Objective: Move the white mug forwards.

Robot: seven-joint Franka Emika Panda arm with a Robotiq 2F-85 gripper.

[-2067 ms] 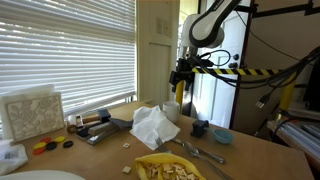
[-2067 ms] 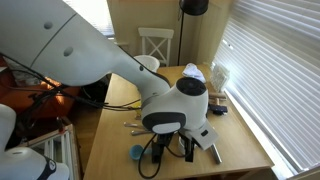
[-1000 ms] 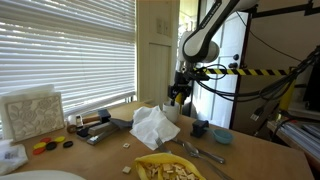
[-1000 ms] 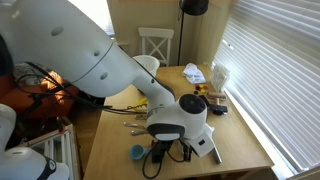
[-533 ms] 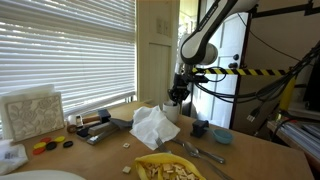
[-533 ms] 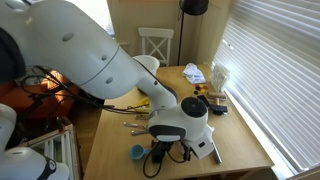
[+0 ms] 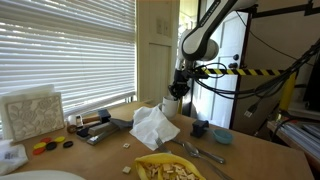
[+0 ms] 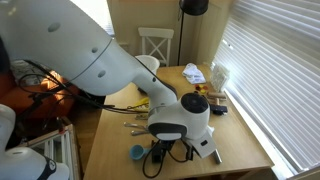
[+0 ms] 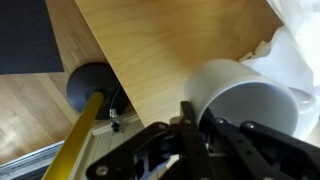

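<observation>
I should next carry the mug with my gripper past the tissue paper (image 7: 153, 127) to the clear tabletop between the dark object and the cutlery, turning it, then lower and release it.
The white mug (image 9: 248, 92) fills the right of the wrist view, its open mouth facing the camera. My gripper (image 9: 195, 120) is shut on the mug's rim, with one finger (image 9: 186, 118) outside the wall and the other inside. In an exterior view the gripper (image 7: 176, 96) points down at the mug (image 7: 172, 109), which is held just above the wooden table (image 7: 110, 150) behind the crumpled tissue paper (image 7: 153, 127). From the opposite side, the arm's white wrist (image 8: 178, 122) hides the mug.
A small blue bowl (image 7: 221, 136) and a dark object (image 7: 200, 128) sit beside the mug. Cutlery (image 7: 200, 152) and a yellow bag of small wooden tiles (image 7: 170, 166) lie nearer the camera. The table edge (image 9: 100, 60) runs close to the mug. A white chair (image 8: 155, 43) stands beyond.
The gripper has come down a little onto the mug and its fingers have closed on the rim. The mug has been lifted a little.
</observation>
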